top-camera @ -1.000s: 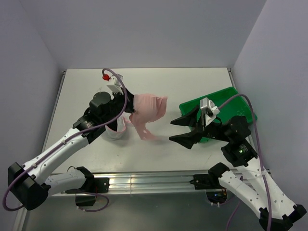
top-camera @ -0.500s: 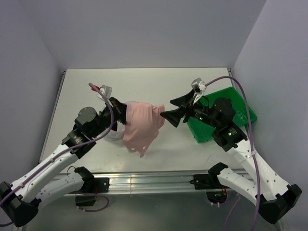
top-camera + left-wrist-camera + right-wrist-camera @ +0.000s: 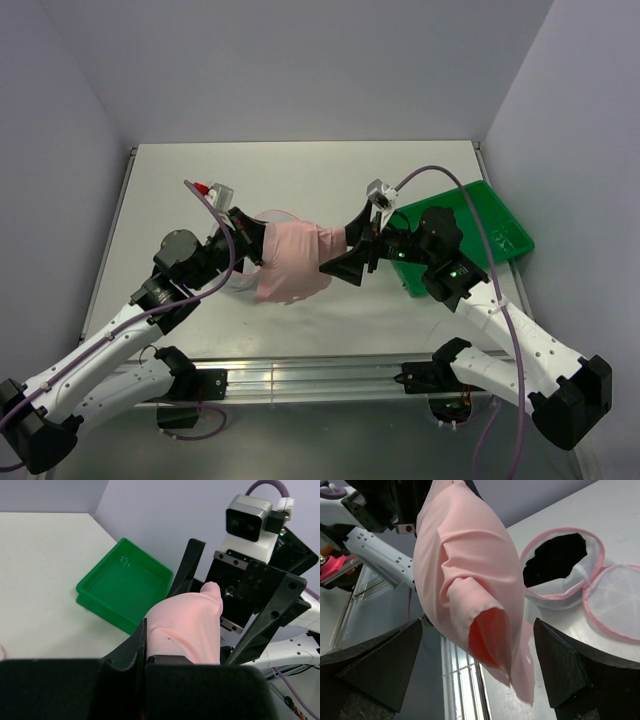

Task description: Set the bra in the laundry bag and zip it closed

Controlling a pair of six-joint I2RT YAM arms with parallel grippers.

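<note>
My right gripper will slide to the left in the top view next and close on the bra's loose end [image 3: 333, 243] [image 3: 475, 605], because that end is free and points between the open fingers.
My left gripper [image 3: 252, 240] is shut on one end of the pale pink bra [image 3: 295, 263] and holds it up above the table. In the left wrist view the bra [image 3: 187, 625] is bunched right at my jaws. My right gripper [image 3: 338, 262] is open, and its jaws stand either side of the bra's other end [image 3: 470, 580] without closing on it. The white mesh laundry bag [image 3: 560, 565] lies open on the table below, its pink-rimmed lid [image 3: 615, 600] flipped out beside it. In the top view the bag [image 3: 240, 284] is mostly hidden under the bra and my left arm.
The green tray [image 3: 490, 225] sits at the right of the table behind my right arm, and it also shows in the left wrist view [image 3: 125, 587]. The table's front rail runs just below the bra.
My right gripper has swung left from the tray until its open jaws are around the bra's free end. My left gripper has kept hold of the bra, which is now bunched between the two grippers.
</note>
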